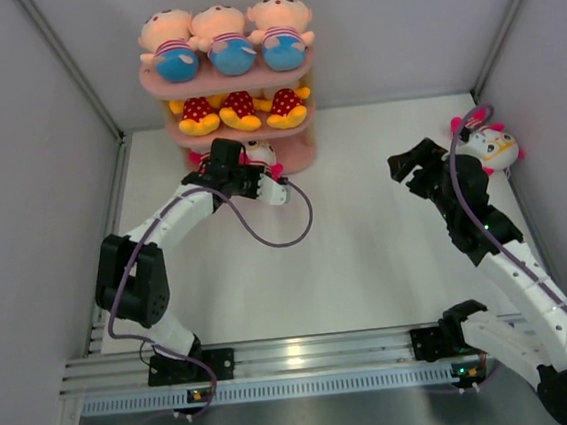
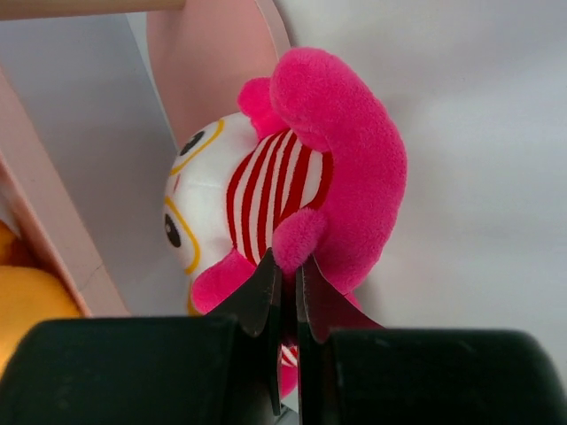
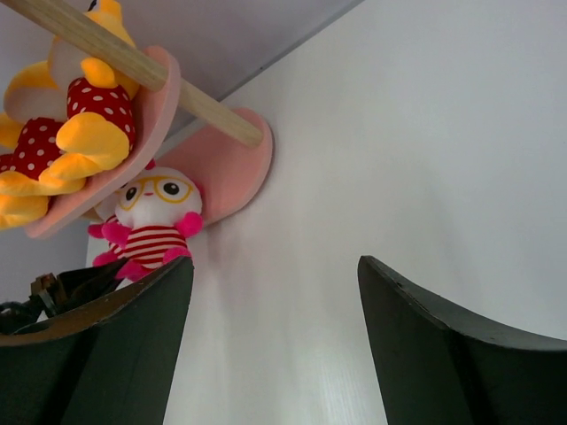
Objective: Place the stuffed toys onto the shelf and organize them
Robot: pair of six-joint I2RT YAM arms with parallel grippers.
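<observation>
The left gripper will next push the pink-striped toy (image 2: 275,181) outward, deeper onto the shelf's bottom board (image 2: 213,64), and let go of the pink limb, because the toy's legs overhang the board's front edge.
The pink shelf (image 1: 298,74) stands at the back of the table. Three peach-headed dolls (image 1: 231,39) sit on its top board and three yellow-orange toys (image 1: 240,110) on the middle board. My left gripper (image 1: 265,181) is at the bottom board, shut on a pink limb of a white-faced pink-striped toy (image 2: 275,181), which also shows in the right wrist view (image 3: 152,221). Another white-faced toy (image 1: 495,148) lies on the table at the right. My right gripper (image 1: 412,166) is open and empty just left of it, and its jaws stand wide apart (image 3: 273,261).
Grey walls close the table in on the left, back and right. The shelf's bottom board (image 3: 232,165) and a wooden post (image 3: 133,62) show in the right wrist view. A purple cable (image 1: 286,234) hangs from the left arm.
</observation>
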